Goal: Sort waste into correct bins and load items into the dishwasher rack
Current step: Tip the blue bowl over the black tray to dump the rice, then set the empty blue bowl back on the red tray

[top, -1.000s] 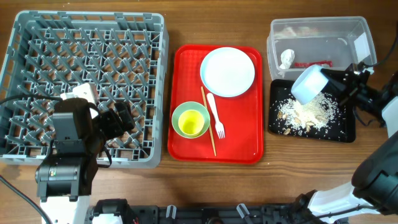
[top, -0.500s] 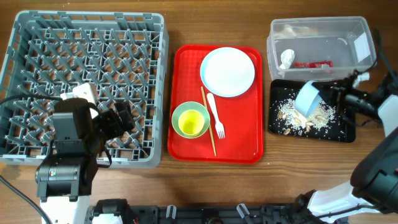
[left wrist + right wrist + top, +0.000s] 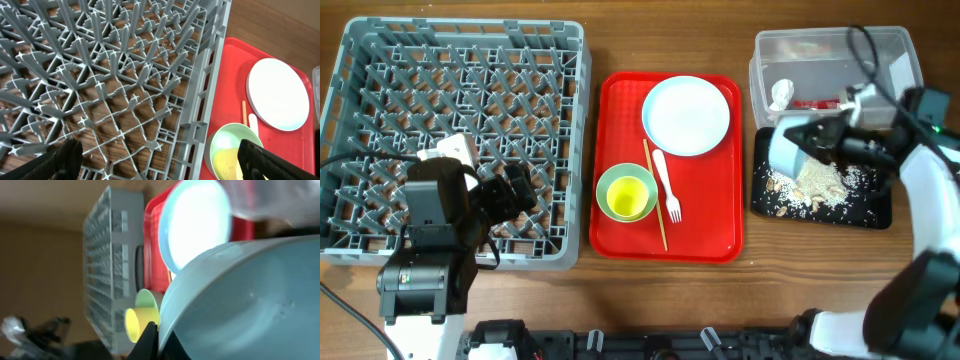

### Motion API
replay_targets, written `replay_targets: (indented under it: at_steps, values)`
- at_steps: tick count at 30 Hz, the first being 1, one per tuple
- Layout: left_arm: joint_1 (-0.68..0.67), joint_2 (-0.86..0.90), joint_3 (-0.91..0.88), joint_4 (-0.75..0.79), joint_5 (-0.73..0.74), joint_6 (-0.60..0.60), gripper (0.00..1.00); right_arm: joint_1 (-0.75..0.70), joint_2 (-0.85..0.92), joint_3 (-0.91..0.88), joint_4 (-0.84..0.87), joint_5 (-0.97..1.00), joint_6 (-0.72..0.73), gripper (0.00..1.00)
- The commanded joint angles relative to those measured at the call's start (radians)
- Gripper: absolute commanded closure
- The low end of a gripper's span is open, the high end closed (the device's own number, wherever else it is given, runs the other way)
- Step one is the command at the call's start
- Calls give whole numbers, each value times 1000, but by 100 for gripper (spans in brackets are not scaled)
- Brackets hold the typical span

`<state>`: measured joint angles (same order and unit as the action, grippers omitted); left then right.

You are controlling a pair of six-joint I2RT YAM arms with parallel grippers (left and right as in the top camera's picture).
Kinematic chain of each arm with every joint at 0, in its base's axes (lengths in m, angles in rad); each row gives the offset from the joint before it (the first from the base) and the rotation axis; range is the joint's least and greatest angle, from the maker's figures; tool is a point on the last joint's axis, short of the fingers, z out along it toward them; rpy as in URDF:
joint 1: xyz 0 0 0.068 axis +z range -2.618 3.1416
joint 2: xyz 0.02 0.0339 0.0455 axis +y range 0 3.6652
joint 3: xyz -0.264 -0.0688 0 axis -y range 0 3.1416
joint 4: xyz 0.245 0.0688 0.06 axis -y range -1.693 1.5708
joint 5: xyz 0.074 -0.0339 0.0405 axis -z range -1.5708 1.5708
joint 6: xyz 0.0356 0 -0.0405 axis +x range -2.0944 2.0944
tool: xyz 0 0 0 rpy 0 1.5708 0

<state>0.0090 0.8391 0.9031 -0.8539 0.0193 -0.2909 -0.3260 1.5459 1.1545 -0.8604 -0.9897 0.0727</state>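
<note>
The robot's right gripper will next go left in the overhead view, level the bowl, lower it onto the plate (image 3: 686,115) (image 3: 196,217) and then let go of it, since the inside of the bowl is empty.
My right gripper (image 3: 817,143) is shut on the rim of the pale blue bowl (image 3: 786,148), tipped on its side over the left end of the black tray (image 3: 878,208). Rice crumbs (image 3: 820,185) lie in the tray. In the right wrist view the bowl (image 3: 250,300) fills the lower right of the frame, its rim pinched between the fingers (image 3: 159,341). The clear tub (image 3: 910,60) holds the white napkin (image 3: 780,94) and red sauce packet (image 3: 817,103). My left gripper (image 3: 160,162) is open over the grey rack (image 3: 455,140). The plate (image 3: 686,115), green bowl (image 3: 626,192) with yellow cup (image 3: 624,200), fork (image 3: 667,186) and chopsticks (image 3: 654,195) sit on a red tray.
The red serving tray (image 3: 720,225) stands between the rack and the bins. The rack (image 3: 125,75) holds nothing that I can see. The left arm's body (image 3: 430,240) overhangs the rack's front edge. Bare wood table (image 3: 770,290) shows along the front.
The right gripper has swung the blue bowl left across the black tray and turned it further onto its side. The right arm still reaches in from the right. The left arm has not moved.
</note>
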Motion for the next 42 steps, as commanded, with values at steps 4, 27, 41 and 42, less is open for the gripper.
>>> replay_targets:
  at_steps: [4, 27, 41, 42]
  values:
    - [8, -1, 17, 0, -10, -5, 0, 154, -136, 48, 30, 322, 143, 96]
    - [8, -1, 17, -4, -10, -5, 0, -254, 98, 8, 168, -546, 533, 96]
    - [8, -1, 17, -4, -10, -5, 0, 256, 25, 169, 29, 248, 139, 96]
    - [8, -1, 17, -3, -10, -5, 0, 317, 25, 206, 33, 329, 137, 96]
